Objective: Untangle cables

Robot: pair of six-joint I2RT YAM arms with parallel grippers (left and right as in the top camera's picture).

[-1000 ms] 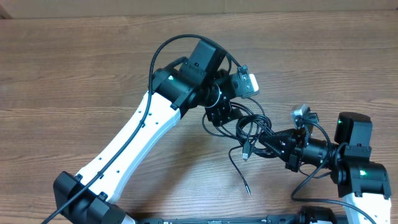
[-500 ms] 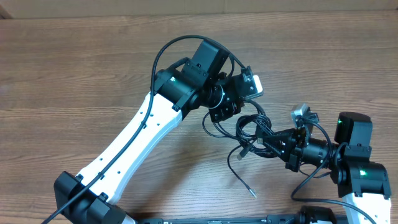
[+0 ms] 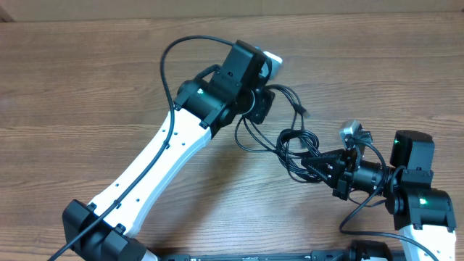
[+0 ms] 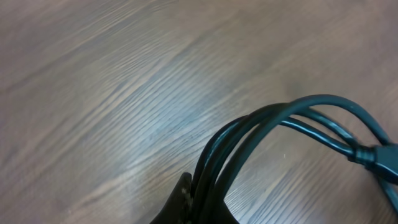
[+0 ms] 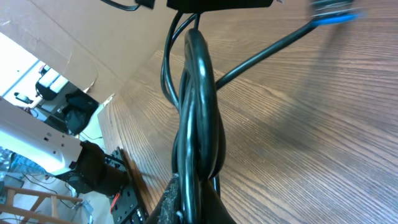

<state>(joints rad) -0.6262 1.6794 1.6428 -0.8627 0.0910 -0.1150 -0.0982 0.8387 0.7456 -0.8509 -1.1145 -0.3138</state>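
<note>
The strands arch loosely from the knot, so I will move my left gripper to the left in the overhead view, over the bare tabletop, and let go of them.
The cables (image 3: pixel 293 143) are thin black cords, knotted in a loose bundle between my two grippers at the table's right middle. My left gripper (image 3: pixel 259 109) is above and left of the knot, shut on several strands that arch away from it (image 4: pixel 273 121). Two black fingertips pinch them. My right gripper (image 3: pixel 308 165) is at the knot's lower right, shut on a twisted bunch of cords (image 5: pixel 196 106) that runs straight up from its jaws. A plug end (image 3: pixel 304 110) sticks out to the right of the left gripper.
The wooden table (image 3: pixel 87 80) stretches bare to the left and back. The left arm's white link (image 3: pixel 152 167) crosses the table diagonally from the front left. The right arm's base (image 3: pixel 420 196) sits at the front right edge.
My left gripper has shut on cable strands and moved up and back, stretching them out of the knot. The loose end that lay on the table has been drawn up. The right gripper held still.
</note>
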